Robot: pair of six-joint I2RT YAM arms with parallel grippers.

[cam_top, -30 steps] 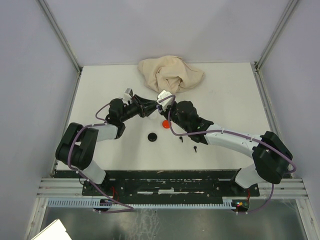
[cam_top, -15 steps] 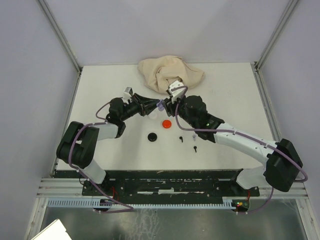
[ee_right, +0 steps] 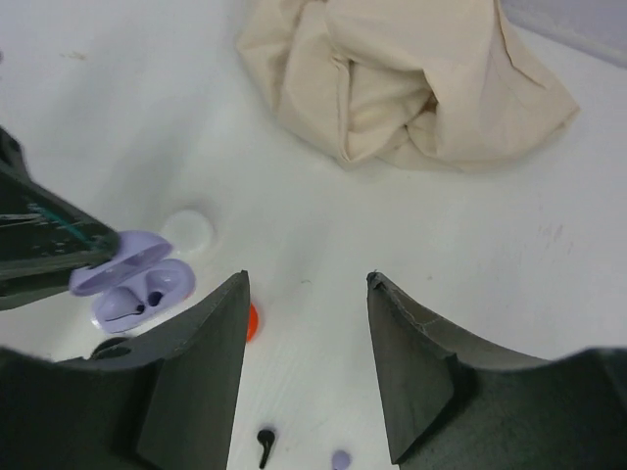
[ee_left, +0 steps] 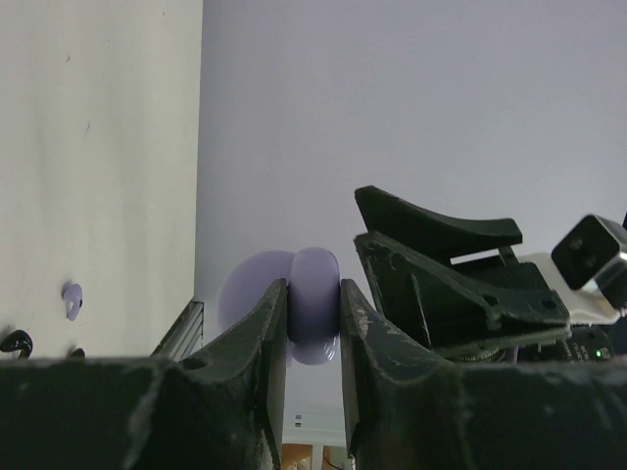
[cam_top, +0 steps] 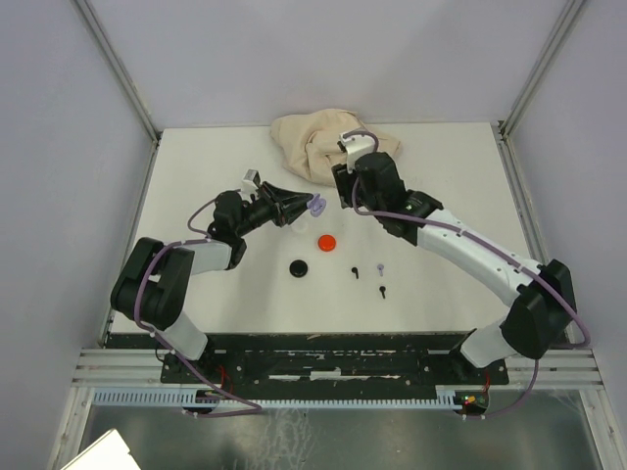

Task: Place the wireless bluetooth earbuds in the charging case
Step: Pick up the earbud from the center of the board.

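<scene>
The lavender earbud (cam_top: 380, 267) (ee_right: 340, 459) lies on the tabletop, below the right gripper's open fingers and nearer the robot's base, so the right gripper should move back and down onto it next.
My left gripper (cam_top: 309, 206) is shut on an open lavender charging case (cam_top: 316, 205), held above the table. In the left wrist view the case (ee_left: 313, 304) sits pinched between both fingers. In the right wrist view the case (ee_right: 147, 284) has its lid up, with dark slots showing inside. My right gripper (cam_top: 343, 191) hangs open and empty just right of the case, in front of the cloth; its fingertips (ee_right: 240, 279) are spread wide. On the table lie a black earbud (cam_top: 355, 271), a lavender earbud (cam_top: 380, 267) and another black earbud (cam_top: 383, 290).
A crumpled beige cloth (cam_top: 333, 145) lies at the back centre. A red disc (cam_top: 326, 241) and a black disc (cam_top: 299, 268) lie in front of the grippers. A white disc (ee_right: 188, 232) rests beside the case.
My right gripper has opened and drawn back from the case toward the cloth. The left gripper holds the case still.
</scene>
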